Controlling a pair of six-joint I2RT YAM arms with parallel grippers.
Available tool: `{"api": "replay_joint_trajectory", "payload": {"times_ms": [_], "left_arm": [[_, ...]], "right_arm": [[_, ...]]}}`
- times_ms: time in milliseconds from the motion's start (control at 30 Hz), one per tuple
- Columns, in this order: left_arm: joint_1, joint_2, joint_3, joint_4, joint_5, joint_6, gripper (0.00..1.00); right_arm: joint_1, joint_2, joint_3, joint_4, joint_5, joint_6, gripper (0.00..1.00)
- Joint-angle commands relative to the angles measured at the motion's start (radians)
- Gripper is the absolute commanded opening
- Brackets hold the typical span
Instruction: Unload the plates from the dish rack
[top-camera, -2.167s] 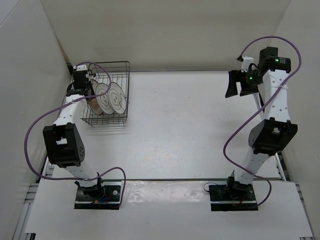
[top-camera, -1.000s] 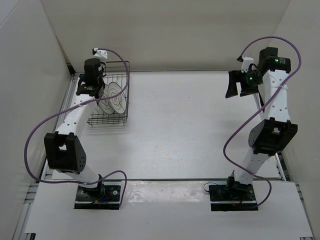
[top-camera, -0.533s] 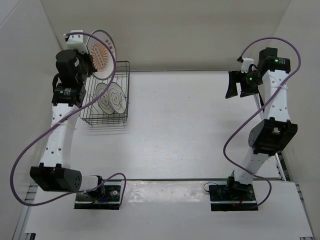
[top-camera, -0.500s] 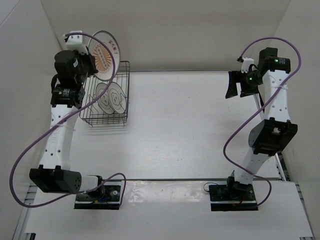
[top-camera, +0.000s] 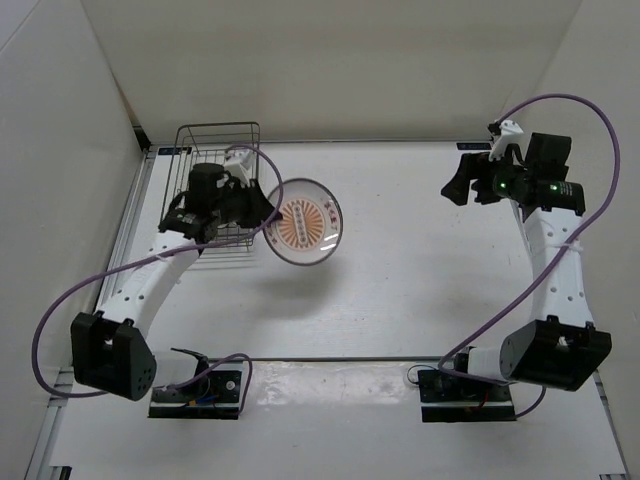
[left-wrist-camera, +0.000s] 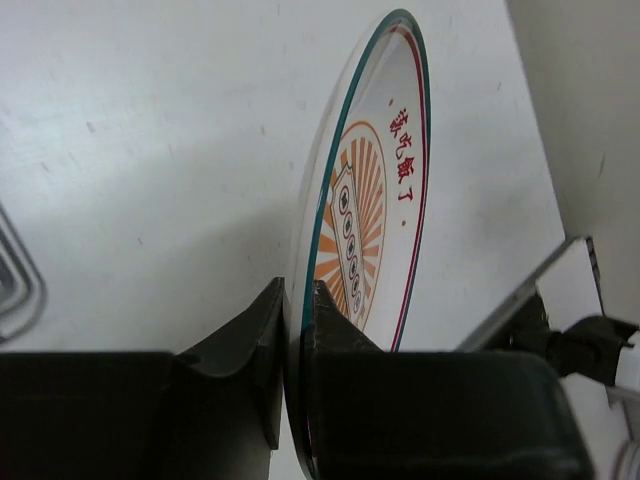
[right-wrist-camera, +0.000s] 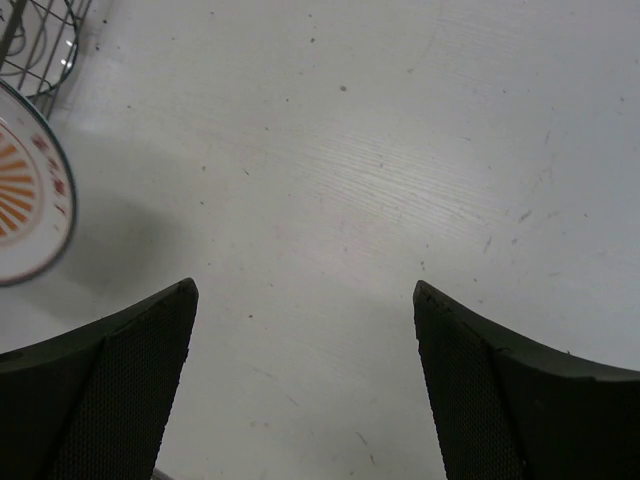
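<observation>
I will next move my left gripper back and down to release the orange sunburst plate on the empty table in front of the metal bar.
My left gripper (top-camera: 268, 222) is shut on the rim of the plate with the orange sunburst centre (top-camera: 303, 222) and holds it tilted above the table, just right of the dish rack (top-camera: 222, 133). In the left wrist view the fingertips (left-wrist-camera: 296, 290) pinch the plate's edge (left-wrist-camera: 375, 190). The two white plates are hidden behind my left arm. My right gripper (top-camera: 458, 185) is open and empty at the far right; its wrist view (right-wrist-camera: 303, 290) shows bare table between the jaws, with the orange plate (right-wrist-camera: 25, 215) and a corner of the rack (right-wrist-camera: 40, 40) at the left edge.
White walls enclose the table on the left, back and right. The rack stands in the back left corner. A metal rail (top-camera: 400, 358) runs along the near edge by the arm bases.
My left arm has carried the orange plate from high above the rack's back down and right, over the table. My right arm has risen and its gripper has turned toward the table's middle.
</observation>
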Motion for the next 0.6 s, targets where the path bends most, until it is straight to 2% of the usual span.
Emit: {"api": "replay_joint_trajectory", "payload": {"times_ms": [0,133,267,567], "left_arm": [[-0.049,0.006,-0.049,0.117,0.006,-0.071,0.0],[-0.095,0.106,-0.044,0.082,-0.014,-0.013,0.0],[-0.123,0.185,-0.067,0.054,0.027,0.03,0.0],[-0.14,0.206,-0.23,0.05,0.033,0.067,0.0]], "right_arm": [[0.0,0.036,0.005,0.124,-0.112,0.02,0.9],[-0.003,0.082,0.051,0.053,-0.149,0.016,0.9],[-0.004,0.067,0.019,0.078,-0.154,0.011,0.9],[-0.001,0.038,-0.051,0.091,-0.131,0.002,0.9]]}}
